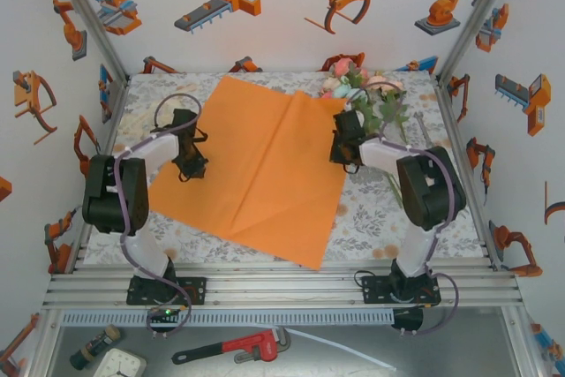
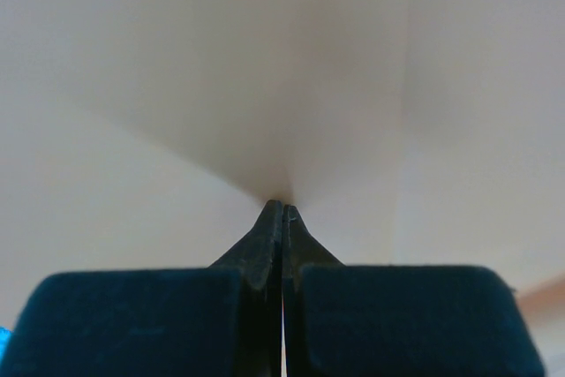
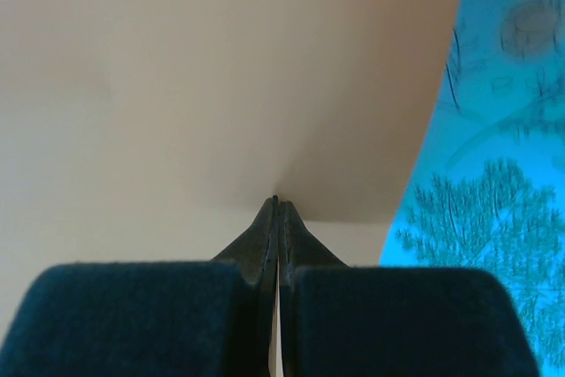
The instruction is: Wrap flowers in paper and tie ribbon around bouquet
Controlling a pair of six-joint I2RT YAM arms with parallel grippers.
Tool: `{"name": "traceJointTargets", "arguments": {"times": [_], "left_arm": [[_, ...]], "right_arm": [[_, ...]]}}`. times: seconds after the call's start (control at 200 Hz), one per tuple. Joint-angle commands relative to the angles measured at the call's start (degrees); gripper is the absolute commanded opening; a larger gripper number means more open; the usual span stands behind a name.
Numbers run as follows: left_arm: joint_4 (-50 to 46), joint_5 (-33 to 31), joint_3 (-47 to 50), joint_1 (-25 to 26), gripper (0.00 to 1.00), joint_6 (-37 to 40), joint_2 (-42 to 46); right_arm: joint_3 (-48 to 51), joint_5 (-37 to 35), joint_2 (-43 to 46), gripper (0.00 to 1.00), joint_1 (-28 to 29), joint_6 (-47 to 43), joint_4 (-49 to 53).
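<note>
The paper pressed under my closed fingertips will next swing along as my left gripper slides outward toward the bare cloth by the back wall, and then my gripper will lift off it.
The orange paper lies spread as a large diamond on the patterned cloth. My left gripper sits at its left edge, shut on the paper. In the left wrist view the paper puckers toward the pinched tips of the gripper. My right gripper is at the sheet's right edge. It is shut on the paper too, a thin sliver of sheet between its jaws. The flowers lie loose at the back right, beside the sheet's far right edge. The ribbon lies at the back left of the table.
The floral cloth covers the table and looks blue in the right wrist view. Printed walls close in the back and both sides. Below the front rail lie a red pipe wrench and a clock.
</note>
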State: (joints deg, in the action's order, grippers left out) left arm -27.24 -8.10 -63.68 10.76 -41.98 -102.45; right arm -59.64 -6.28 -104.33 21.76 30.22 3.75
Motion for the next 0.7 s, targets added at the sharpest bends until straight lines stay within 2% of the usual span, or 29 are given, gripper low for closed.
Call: {"name": "traceJointTargets", "arguments": {"times": [0.0, 0.11, 0.24, 0.34, 0.431, 0.521, 0.606, 0.696], "left_arm": [[2.7, 0.4, -3.6, -2.2, 0.00, 3.6, -6.3], [2.1, 0.2, -13.4, -3.2, 0.00, 6.8, -11.9], [1.8, 1.2, -24.3, -4.0, 0.03, 10.0, -17.4], [0.6, 2.9, -29.2, -3.8, 0.07, 11.8, -17.0], [0.8, 2.6, -27.7, -3.3, 0.11, 11.5, -12.6], [2.0, 2.2, -22.4, -2.4, 0.14, 10.5, -7.2], [2.9, 0.3, -15.9, -1.0, 0.15, 9.6, -3.0], [3.3, 1.4, -10.3, -0.2, 0.17, 7.5, -1.5]], "right_arm": [[9.0, 4.2, 4.2, 0.00, 0.3, 9.4, 0.1], [19.2, 10.1, 10.3, 0.00, 4.1, 18.6, -5.6], [24.3, 7.0, 19.0, 0.00, 14.0, 26.0, -4.5], [22.1, 3.1, 26.6, 0.00, 14.2, 24.7, 1.8], [16.6, -1.2, 28.8, 0.00, 10.1, 17.9, 6.7], [10.9, 1.6, 24.8, 0.00, 5.1, 14.3, 8.6], [7.7, 2.3, 19.4, 0.00, 4.3, 14.2, 8.1], [6.5, 3.1, 13.9, 0.00, 4.3, 18.0, 6.1]]}}
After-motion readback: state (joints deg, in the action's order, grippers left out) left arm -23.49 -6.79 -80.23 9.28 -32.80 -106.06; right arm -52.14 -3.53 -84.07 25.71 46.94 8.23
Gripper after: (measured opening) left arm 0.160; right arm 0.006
